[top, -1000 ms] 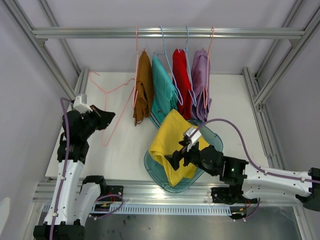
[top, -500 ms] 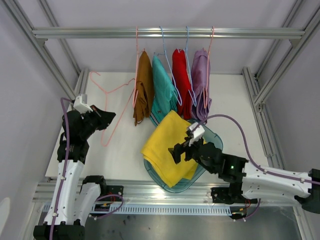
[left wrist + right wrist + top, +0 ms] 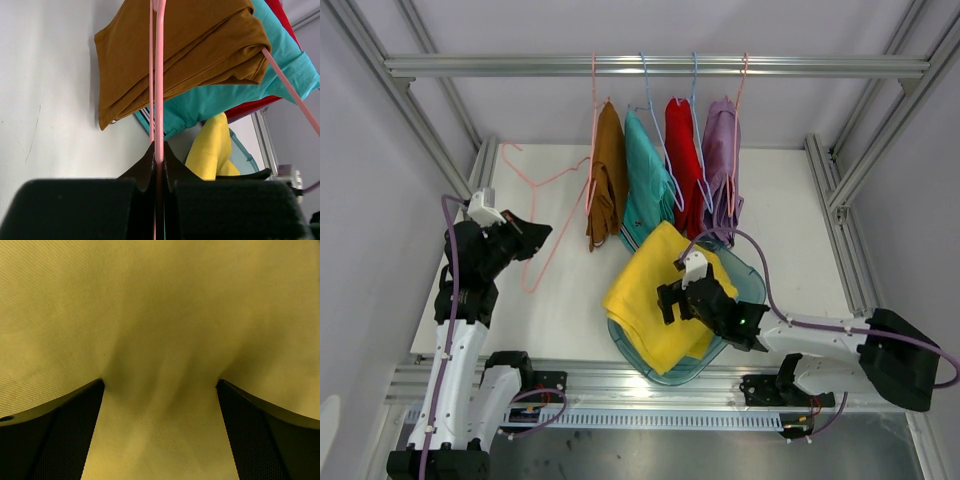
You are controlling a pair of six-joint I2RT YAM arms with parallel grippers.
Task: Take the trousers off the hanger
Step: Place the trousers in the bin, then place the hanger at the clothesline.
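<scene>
The bar's bare part (image 3: pixel 548 66) is above and outward of my left gripper. I will lift the gripper up and outward next and release the pink hanger there.
The yellow trousers (image 3: pixel 652 292) lie folded over a teal basin (image 3: pixel 752 280) near the table's front. My right gripper (image 3: pixel 670 297) is open and presses down on them; in the right wrist view its two fingertips (image 3: pixel 80 405) stand wide apart on the yellow cloth (image 3: pixel 160 330). Brown (image 3: pixel 608 170), teal (image 3: pixel 646 180), red (image 3: pixel 684 160) and lilac (image 3: pixel 722 165) trousers hang on hangers from the rail (image 3: pixel 520 65). My left gripper (image 3: pixel 532 232) is shut on an empty pink hanger (image 3: pixel 535 200); the left wrist view shows its wire (image 3: pixel 159 100) clamped between the jaws, brown trousers (image 3: pixel 175 55) behind.
Aluminium frame posts (image 3: pixel 840 190) stand on both sides of the white table (image 3: pixel 560 310). The pink hanger leans over the table's left part. The right arm's purple cable (image 3: pixel 780 310) loops above the basin.
My right gripper has moved left and forward over the yellow trousers, and the cloth has spread out towards the left. The left arm and hanger have not moved.
</scene>
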